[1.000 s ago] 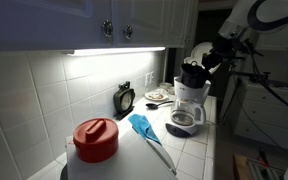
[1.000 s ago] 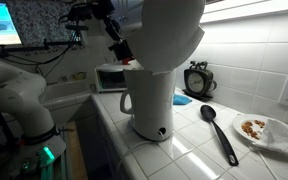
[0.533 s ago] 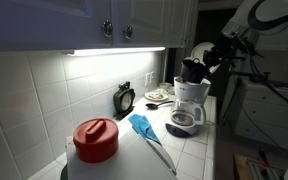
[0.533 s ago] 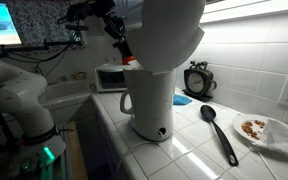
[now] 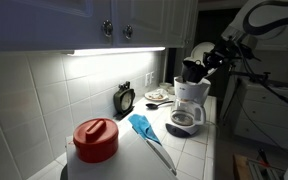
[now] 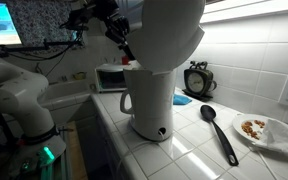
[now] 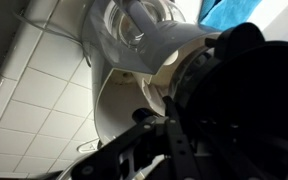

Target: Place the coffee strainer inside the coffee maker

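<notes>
My gripper should bring the strainer down into the coffee maker's open top before it lets go, because the strainer is still above the coffee maker's rim.
The white coffee maker stands on the tiled counter with its round lid hinged open and the glass carafe in its base. It also shows in an exterior view and in the wrist view. The black cup-shaped coffee strainer is right over the machine's open top, and it fills the right of the wrist view. My gripper reaches in from the side and is shut on the strainer. In an exterior view the gripper hangs just above the dark top rim.
A red container with a red lid and a blue cloth lie nearer the camera. A black clock stands against the tiled wall. A black spoon and a plate of food lie beside the machine. Cabinets hang overhead.
My gripper has tilted above the coffee maker's top, and the strainer has come along with it. Nothing else has moved.
</notes>
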Robot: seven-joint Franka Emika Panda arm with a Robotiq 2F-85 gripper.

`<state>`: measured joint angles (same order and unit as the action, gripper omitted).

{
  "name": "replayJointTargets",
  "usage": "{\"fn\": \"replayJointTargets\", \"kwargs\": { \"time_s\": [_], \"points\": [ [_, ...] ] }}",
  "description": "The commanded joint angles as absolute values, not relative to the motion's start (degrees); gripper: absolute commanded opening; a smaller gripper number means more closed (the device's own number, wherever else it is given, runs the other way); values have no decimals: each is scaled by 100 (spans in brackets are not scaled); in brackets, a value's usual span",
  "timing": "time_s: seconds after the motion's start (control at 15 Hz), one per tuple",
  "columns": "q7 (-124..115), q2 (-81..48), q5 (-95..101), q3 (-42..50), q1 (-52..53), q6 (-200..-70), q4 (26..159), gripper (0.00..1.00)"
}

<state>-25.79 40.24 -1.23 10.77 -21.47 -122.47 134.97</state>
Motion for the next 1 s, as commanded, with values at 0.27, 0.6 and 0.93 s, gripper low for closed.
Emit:
{"fn": "replayJointTargets", "kwargs": {
  "time_s": [0.27, 0.6, 0.93],
  "points": [
    [-2697, 3646, -483, 1177, -2222, -12476, 13457, 3],
    [-2648, 3395, -590, 1240, -2201, -12427, 13359, 3],
    [-2659, 3286, -582, 1206, -2201, -12365, 13287, 56]
  ]
}}
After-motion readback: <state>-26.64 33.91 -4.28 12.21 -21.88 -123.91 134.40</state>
